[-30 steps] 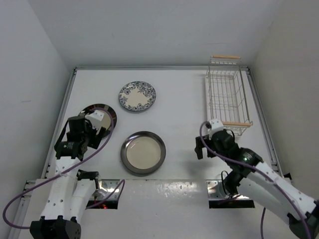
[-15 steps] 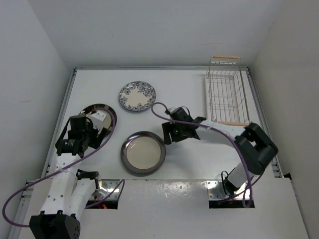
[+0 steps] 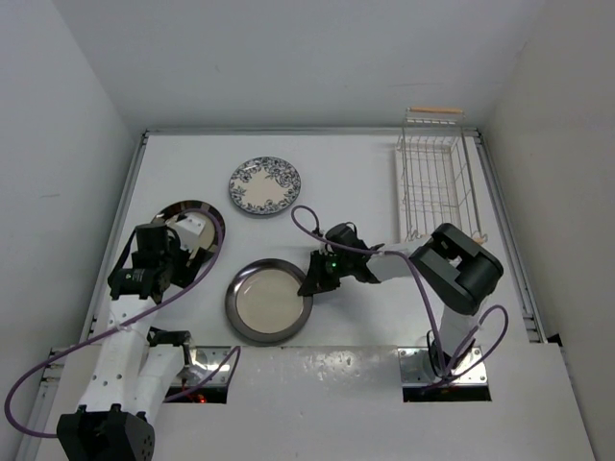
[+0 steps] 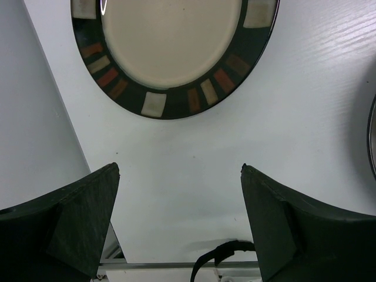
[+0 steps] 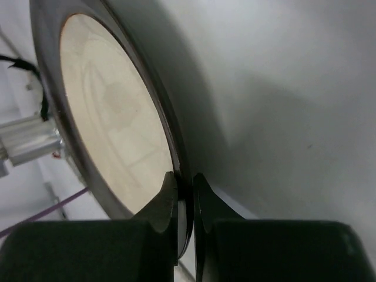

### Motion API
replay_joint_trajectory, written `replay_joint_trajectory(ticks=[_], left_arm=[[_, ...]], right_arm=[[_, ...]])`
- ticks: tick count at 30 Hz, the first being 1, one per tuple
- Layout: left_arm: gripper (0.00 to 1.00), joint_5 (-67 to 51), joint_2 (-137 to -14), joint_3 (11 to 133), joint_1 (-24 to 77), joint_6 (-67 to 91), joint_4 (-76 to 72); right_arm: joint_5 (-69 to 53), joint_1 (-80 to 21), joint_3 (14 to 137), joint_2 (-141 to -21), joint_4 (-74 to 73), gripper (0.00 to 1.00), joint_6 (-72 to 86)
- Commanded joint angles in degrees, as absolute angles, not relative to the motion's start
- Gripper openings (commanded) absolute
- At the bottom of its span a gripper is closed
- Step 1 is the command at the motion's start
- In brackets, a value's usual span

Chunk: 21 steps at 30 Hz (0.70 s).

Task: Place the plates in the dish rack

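Observation:
The robot will next raise its right gripper, turn it and swing it outward with the plate over the rack, then bring it down along the rack's side.
A dark-rimmed plate with a cream centre is held tilted just off the table in front of the arms. My right gripper is shut on its right rim; in the right wrist view the fingertips pinch the dark edge of this plate. A second dark-rimmed plate lies at the left, and my left gripper hangs open just short of it. In the left wrist view that plate is ahead of the open left gripper. A blue floral plate lies further back. The white wire dish rack stands at the far right.
White walls close the table in on the left, back and right. A purple cable loops above my right arm. Both arm bases are bolted at the near edge.
My right arm swung left from beside the dish rack to the centre plate and shut on its right rim. That plate shifted slightly left. The left arm held still.

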State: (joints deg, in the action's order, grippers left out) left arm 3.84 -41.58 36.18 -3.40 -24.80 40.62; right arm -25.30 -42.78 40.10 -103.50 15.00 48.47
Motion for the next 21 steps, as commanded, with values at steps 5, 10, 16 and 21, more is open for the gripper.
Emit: replay_joint_trajectory(ticks=[5, 10, 16, 21], left_arm=[[0.88, 3.8, -41.5, 36.1, -3.1, -24.5, 39.5], [0.88, 3.8, -42.1, 37.3, -3.1, -24.5, 38.8], [0.88, -1.0, -47.4, 45.1, -2.5, -21.0, 38.3], [0.88, 0.2, -50.4, 47.6, -1.9, -19.9, 37.8]], right_arm=[[-25.1, -41.2, 45.1, -92.6, 7.0, 0.00, 42.7], [-7.0, -40.0, 62.2, -78.2, -19.7, 0.00, 27.7], [8.9, -30.2, 81.6, -70.4, -32.9, 0.00, 13.7], [27.1, -19.7, 87.6, -67.8, -29.1, 0.00, 2.1]])
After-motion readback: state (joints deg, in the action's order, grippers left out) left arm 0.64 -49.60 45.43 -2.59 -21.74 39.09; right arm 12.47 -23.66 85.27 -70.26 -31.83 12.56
